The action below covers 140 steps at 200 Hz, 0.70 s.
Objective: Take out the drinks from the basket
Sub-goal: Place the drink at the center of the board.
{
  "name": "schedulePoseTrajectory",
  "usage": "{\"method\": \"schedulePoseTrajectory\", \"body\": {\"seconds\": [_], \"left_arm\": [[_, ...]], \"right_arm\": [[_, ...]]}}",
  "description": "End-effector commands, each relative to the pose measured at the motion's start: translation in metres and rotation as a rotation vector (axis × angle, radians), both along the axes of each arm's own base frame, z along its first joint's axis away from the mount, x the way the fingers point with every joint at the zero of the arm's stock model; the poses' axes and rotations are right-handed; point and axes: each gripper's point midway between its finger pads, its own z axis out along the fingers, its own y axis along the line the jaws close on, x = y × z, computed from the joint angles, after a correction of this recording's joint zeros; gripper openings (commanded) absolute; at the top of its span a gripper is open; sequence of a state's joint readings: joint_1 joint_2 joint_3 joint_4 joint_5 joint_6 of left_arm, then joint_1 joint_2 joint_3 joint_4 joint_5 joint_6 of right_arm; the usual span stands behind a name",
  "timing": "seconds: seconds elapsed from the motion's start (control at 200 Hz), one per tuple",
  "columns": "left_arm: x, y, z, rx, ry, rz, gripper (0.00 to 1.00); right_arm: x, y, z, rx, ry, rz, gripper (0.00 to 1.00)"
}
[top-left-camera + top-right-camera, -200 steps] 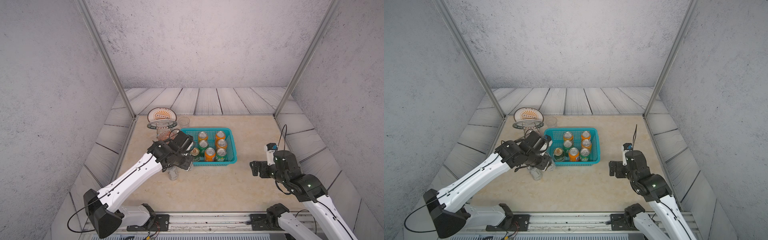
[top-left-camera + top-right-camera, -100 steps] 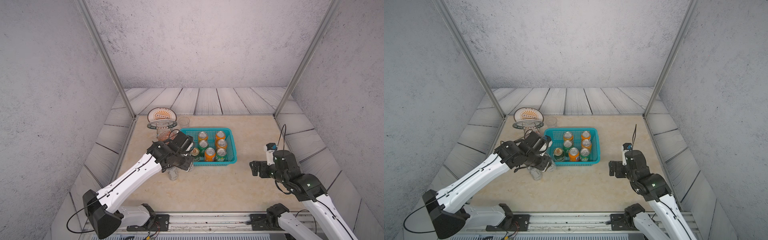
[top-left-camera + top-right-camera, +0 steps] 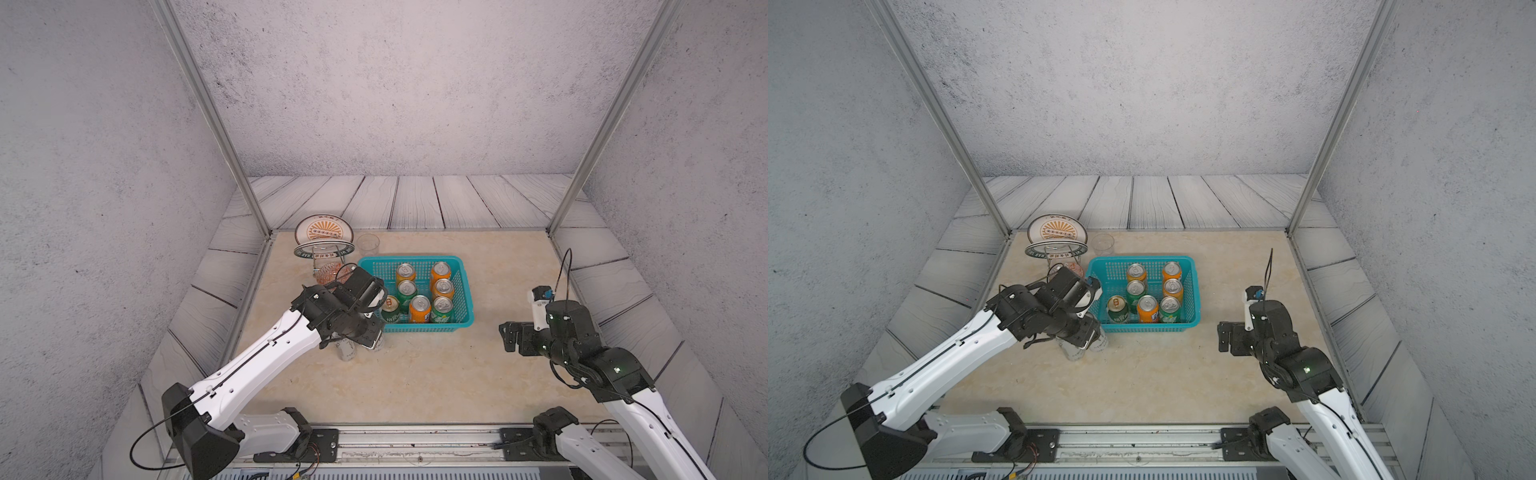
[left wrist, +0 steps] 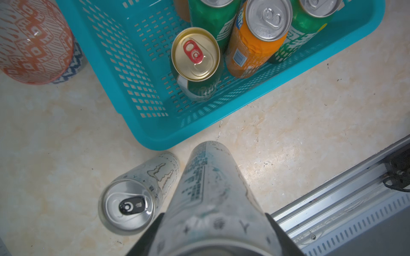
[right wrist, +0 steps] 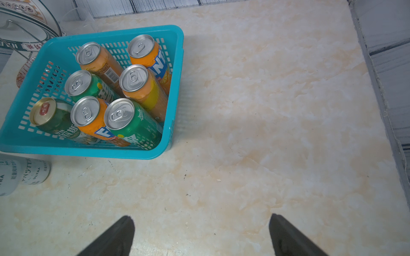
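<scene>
Next I need to lower my left gripper toward the bare table beside the second can and release the slim silver-white can there, outside the basket.
The teal basket stands mid-table and holds several upright drinks: orange cans, green cans and a gold-topped green can at its front left. My left gripper is shut on a slim silver-white can just outside the basket's front-left corner. I cannot tell whether this can's base touches the table. A second slim silver-white can stands on the table right beside it. My right gripper hangs open over bare table right of the basket.
A wire rack with patterned plates and a clear cup stand behind the basket's left end. An orange-patterned bowl sits close to the basket's left side. A metal rail runs along the table's front edge.
</scene>
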<state>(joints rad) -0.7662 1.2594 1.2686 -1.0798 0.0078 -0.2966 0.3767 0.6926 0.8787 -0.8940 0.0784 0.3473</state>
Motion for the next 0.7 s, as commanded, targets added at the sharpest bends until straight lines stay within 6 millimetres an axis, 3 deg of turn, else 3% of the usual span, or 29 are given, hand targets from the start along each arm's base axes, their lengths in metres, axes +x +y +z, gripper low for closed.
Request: {"method": "schedulePoseTrajectory", "body": {"seconds": [0.0,0.295,0.696], "left_arm": [[0.013,-0.012,-0.001,-0.024,-0.033,0.003,0.52],[0.018,-0.011,-0.037,0.073,0.036,0.009,0.53],[0.019,-0.019,-0.08,0.07,0.088,0.032,0.53]], "right_arm": [[-0.002,0.002,-0.001,0.009,0.006,0.005,0.99],[-0.002,0.002,-0.003,0.01,0.01,0.004,0.99],[-0.003,0.002,-0.004,0.011,0.014,0.003,0.99]]}}
